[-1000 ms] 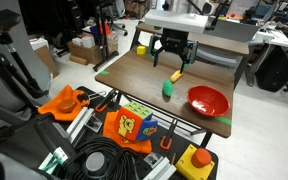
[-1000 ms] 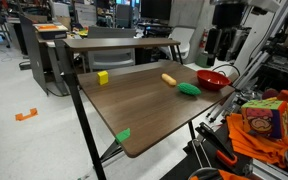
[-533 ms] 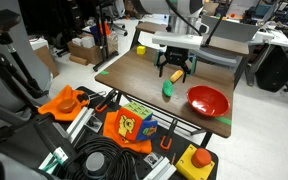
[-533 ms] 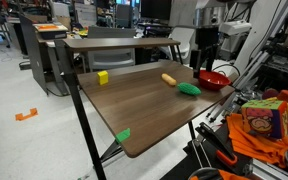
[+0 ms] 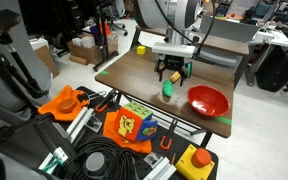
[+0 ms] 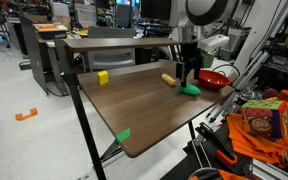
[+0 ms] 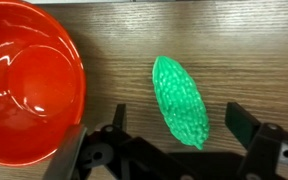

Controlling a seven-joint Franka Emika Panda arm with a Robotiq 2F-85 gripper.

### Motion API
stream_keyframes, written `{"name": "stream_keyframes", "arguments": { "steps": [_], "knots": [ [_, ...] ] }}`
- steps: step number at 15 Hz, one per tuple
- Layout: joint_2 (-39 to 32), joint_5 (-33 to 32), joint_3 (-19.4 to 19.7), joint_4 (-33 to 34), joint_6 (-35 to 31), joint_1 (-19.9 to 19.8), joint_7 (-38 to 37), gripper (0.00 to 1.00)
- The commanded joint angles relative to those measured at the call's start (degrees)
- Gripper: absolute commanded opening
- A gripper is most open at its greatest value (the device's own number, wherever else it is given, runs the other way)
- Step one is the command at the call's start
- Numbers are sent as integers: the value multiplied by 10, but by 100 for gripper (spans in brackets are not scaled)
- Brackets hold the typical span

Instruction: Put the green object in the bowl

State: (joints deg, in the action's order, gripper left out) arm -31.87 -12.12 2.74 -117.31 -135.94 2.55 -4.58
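I will move my gripper down around the sides of the green object (image 5: 167,88) (image 7: 181,103) next and close it, because the object is below my open fingers and lined up with the gap between them.
The green object (image 7: 181,101) is a small bright green bumpy oval lying on the wooden table; it also shows in both exterior views (image 5: 167,90) (image 6: 191,89). The red bowl (image 7: 24,85) sits empty just beside it, seen in both exterior views (image 5: 208,100) (image 6: 213,79). My gripper (image 7: 174,128) is open and hovers just above the green object, one finger on each side of its near end, not touching it. In both exterior views the gripper (image 5: 171,73) (image 6: 188,76) hangs directly over the green object.
An elongated yellow-orange piece (image 6: 168,79) lies behind the green object. A small yellow block (image 6: 102,77) sits farther along the table (image 6: 134,110). A raised shelf (image 6: 114,42) runs along the back. Green tape marks a table corner (image 6: 123,135). Cables and orange toys lie below.
My arm has come down and moved from higher above the table to directly over the green object. The objects on the table have not moved.
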Motion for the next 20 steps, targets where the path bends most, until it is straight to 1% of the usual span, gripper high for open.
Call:
{"name": "stream_keyframes", "arguments": {
  "steps": [1, 3, 5, 6, 8, 10, 13, 16, 18, 20],
  "knots": [
    [-45, -14, 13, 50, 36, 21, -16, 100],
    [-60, -14, 14, 66, 54, 27, -15, 74],
    [-72, -14, 14, 78, 68, 30, -16, 58],
    [-74, -14, 14, 82, 73, 31, -15, 49],
    [-70, -15, 14, 79, 76, 31, -12, 34],
    [-49, -12, 9, 60, 71, 24, 5, 23],
    [16, -14, 3, -10, 37, 3, 58, 23],
    [93, -6, 4, -77, 1, -30, 115, 23],
    [134, 7, 7, -99, 5, -60, 155, 23],
    [161, 25, 11, -103, 21, -91, 194, 23]
  ]
}}
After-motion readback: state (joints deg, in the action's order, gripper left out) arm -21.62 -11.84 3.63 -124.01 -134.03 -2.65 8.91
